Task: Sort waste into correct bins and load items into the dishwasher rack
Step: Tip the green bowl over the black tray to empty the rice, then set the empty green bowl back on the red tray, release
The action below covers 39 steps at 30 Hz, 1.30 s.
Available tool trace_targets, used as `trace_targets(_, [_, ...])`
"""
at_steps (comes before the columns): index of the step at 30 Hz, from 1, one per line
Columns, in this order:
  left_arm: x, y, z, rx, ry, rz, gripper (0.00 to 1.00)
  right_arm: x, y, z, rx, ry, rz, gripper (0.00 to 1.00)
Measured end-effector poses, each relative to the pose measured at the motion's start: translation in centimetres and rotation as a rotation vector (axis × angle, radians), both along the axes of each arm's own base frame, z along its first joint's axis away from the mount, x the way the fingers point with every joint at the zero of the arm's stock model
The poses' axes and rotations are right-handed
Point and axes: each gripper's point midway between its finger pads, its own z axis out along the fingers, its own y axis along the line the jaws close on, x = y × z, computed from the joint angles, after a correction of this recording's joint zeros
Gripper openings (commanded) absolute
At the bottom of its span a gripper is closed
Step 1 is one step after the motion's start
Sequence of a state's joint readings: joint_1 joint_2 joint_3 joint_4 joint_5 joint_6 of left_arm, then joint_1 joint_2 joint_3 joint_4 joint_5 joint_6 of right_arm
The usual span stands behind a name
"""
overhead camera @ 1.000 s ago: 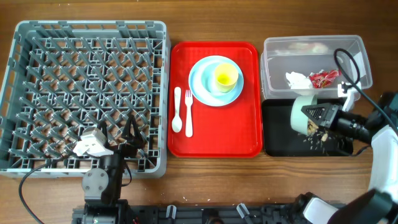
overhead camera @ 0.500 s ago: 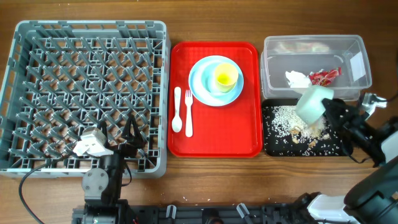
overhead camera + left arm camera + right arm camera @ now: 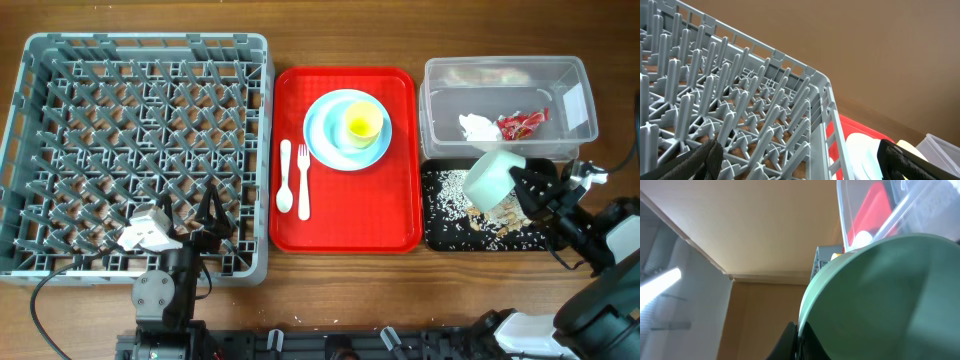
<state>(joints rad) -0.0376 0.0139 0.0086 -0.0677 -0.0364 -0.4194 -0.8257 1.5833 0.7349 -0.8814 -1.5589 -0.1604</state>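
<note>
I will swing my right gripper to the left in the overhead view next, level the bowl [image 3: 490,180] and lower it onto the near part of the red tray, since that part is bare.
My right gripper [image 3: 527,190] is shut on the rim of the pale blue-green bowl [image 3: 490,180], holding it tipped over the black tray [image 3: 434,236]. White rice with brown scraps [image 3: 456,197] lies spread on that tray. In the right wrist view the bowl [image 3: 890,300] fills the lower right of the frame, its rim pinched between the fingers [image 3: 799,340]. The clear tub [image 3: 440,100] holds the white napkin [image 3: 478,127] and red wrapper [image 3: 522,123]. My left gripper [image 3: 205,215] is open and empty over the grey rack's [image 3: 145,42] front right part.
The red serving tray [image 3: 345,228] sits between rack and bins. It carries the blue plate [image 3: 328,150] with the yellow cup [image 3: 362,122] on it, the white spoon [image 3: 285,178] and the fork [image 3: 302,180]. The left wrist view shows rack pegs [image 3: 740,100].
The bowl was tipped over the black tray and rice and scraps spilled out onto it. The bowl has since shifted slightly left and down. The left arm has not moved.
</note>
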Motion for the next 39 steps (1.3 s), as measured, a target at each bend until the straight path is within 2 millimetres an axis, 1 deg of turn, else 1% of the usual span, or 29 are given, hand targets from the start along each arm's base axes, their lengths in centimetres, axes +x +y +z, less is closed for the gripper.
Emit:
trace_targets(3, [0.0, 0.0, 0.0, 0.0, 0.0, 0.0, 1.0, -0.1, 0.2, 0.6, -0.016, -0.01, 0.003, 0.04])
trace_targets(4, [0.0, 0.0, 0.0, 0.0, 0.0, 0.0, 1.0, -0.2, 0.5, 1.8, -0.048, -0.031, 0.01, 0.04])
trace_targets(6, [0.0, 0.0, 0.0, 0.0, 0.0, 0.0, 1.0, 0.0, 0.8, 5.2, -0.141, -0.113, 0.026, 0.04])
trace_targets(7, [0.0, 0.0, 0.0, 0.0, 0.0, 0.0, 1.0, 0.1, 1.0, 8.5, -0.258, -0.219, 0.031, 0.04])
trace_targets(8, [0.0, 0.0, 0.0, 0.0, 0.0, 0.0, 1.0, 0.0, 1.8, 9.8, -0.341, -0.239, 0.035, 0.04])
trace_targets(9, [0.0, 0.0, 0.0, 0.0, 0.0, 0.0, 1.0, -0.3, 3.0, 10.6, -0.427, -0.233, 0.038, 0.04])
trace_targets(10, [0.0, 0.0, 0.0, 0.0, 0.0, 0.0, 1.0, -0.9, 4.9, 11.3, -0.524, -0.23, 0.05, 0.04])
trace_targets(12, [0.0, 0.0, 0.0, 0.0, 0.0, 0.0, 1.0, -1.5, 8.1, 11.4, -0.668, -0.21, 0.072, 0.04])
trace_targets(13, [0.0, 0.0, 0.0, 0.0, 0.0, 0.0, 1.0, -1.7, 9.7, 10.9, -0.725, -0.194, 0.1, 0.04])
trace_targets(14, [0.0, 0.0, 0.0, 0.0, 0.0, 0.0, 1.0, -1.8, 11.4, 10.0, -0.771, -0.164, 0.142, 0.04])
trace_targets(15, [0.0, 0.0, 0.0, 0.0, 0.0, 0.0, 1.0, -2.1, 13.6, 8.9, -0.814, -0.148, 0.213, 0.04])
trace_targets(16, [0.0, 0.0, 0.0, 0.0, 0.0, -0.001, 1.0, -2.3, 15.0, 8.0, -0.856, -0.141, 0.26, 0.04])
trace_targets(17, [0.0, 0.0, 0.0, 0.0, 0.0, 0.0, 1.0, -2.8, 17.3, 6.6, -0.907, -0.129, 0.341, 0.04])
trace_targets(18, [0.0, 0.0, 0.0, 0.0, 0.0, 0.0, 1.0, -3.2, 19.6, 4.5, -0.969, -0.09, 0.424, 0.04])
trace_targets(19, [0.0, 0.0, 0.0, 0.0, 0.0, 0.0, 1.0, -3.7, 21.4, 2.5, -1.025, -0.056, 0.491, 0.04])
trace_targets(20, [0.0, 0.0, 0.0, 0.0, 0.0, 0.0, 1.0, -4.2, 22.8, 1.0, -1.068, -0.033, 0.544, 0.04])
trace_targets(21, [0.0, 0.0, 0.0, 0.0, 0.0, 0.0, 1.0, -4.8, 24.2, -1.0, -1.12, -0.003, 0.603, 0.04])
trace_targets(22, [0.0, 0.0, 0.0, 0.0, 0.0, 0.0, 1.0, -5.3, 25.4, -2.9, -1.169, 0.025, 0.654, 0.04])
trace_targets(23, [0.0, 0.0, 0.0, 0.0, 0.0, 0.0, 1.0, -5.6, 26.3, -5.3, -1.23, 0.061, 0.701, 0.04])
trace_targets(25, [0.0, 0.0, 0.0, 0.0, 0.0, 0.0, 1.0, -5.3, 27.5, -8.7, -1.304, 0.106, 0.728, 0.04])
trace_targets(27, [0.0, 0.0, 0.0, 0.0, 0.0, 0.0, 1.0, -5.1, 27.8, -11.4, -1.348, 0.147, 0.75, 0.04])
trace_targets(28, [0.0, 0.0, 0.0, 0.0, 0.0, 0.0, 1.0, -4.8, 27.8, -11.6, -1.356, 0.145, 0.741, 0.04])
trace_targets(29, [0.0, 0.0, 0.0, 0.0, 0.0, 0.0, 1.0, -4.2, 28.3, -11.3, -1.348, 0.115, 0.718, 0.04])
trace_targets(31, [0.0, 0.0, 0.0, 0.0, 0.0, 0.0, 1.0, -3.5, 29.1, -10.8, -1.321, 0.075, 0.699, 0.06])
trace_targets(33, [0.0, 0.0, 0.0, 0.0, 0.0, 0.0, 1.0, -3.1, 30.0, -10.3, -1.288, 0.04, 0.695, 0.24])
trace_targets(35, [0.0, 0.0, 0.0, 0.0, 0.0, 0.0, 1.0, -3.4, 30.1, -10.3, -1.278, 0.044, 0.711, 0.32])
trace_targets(36, [0.0, 0.0, 0.0, 0.0, 0.0, 0.0, 1.0, -3.5, 29.9, -10.4, -1.286, 0.053, 0.715, 0.4])
trace_targets(38, [0.0, 0.0, 0.0, 0.0, 0.0, 0.0, 1.0, -3.4, 29.6, -10.4, -1.291, 0.057, 0.708, 0.42])
trace_targets(39, [0.0, 0.0, 0.0, 0.0, 0.0, 0.0, 1.0, -3.0, 29.3, -9.8, -1.288, 0.054, 0.688, 0.42])
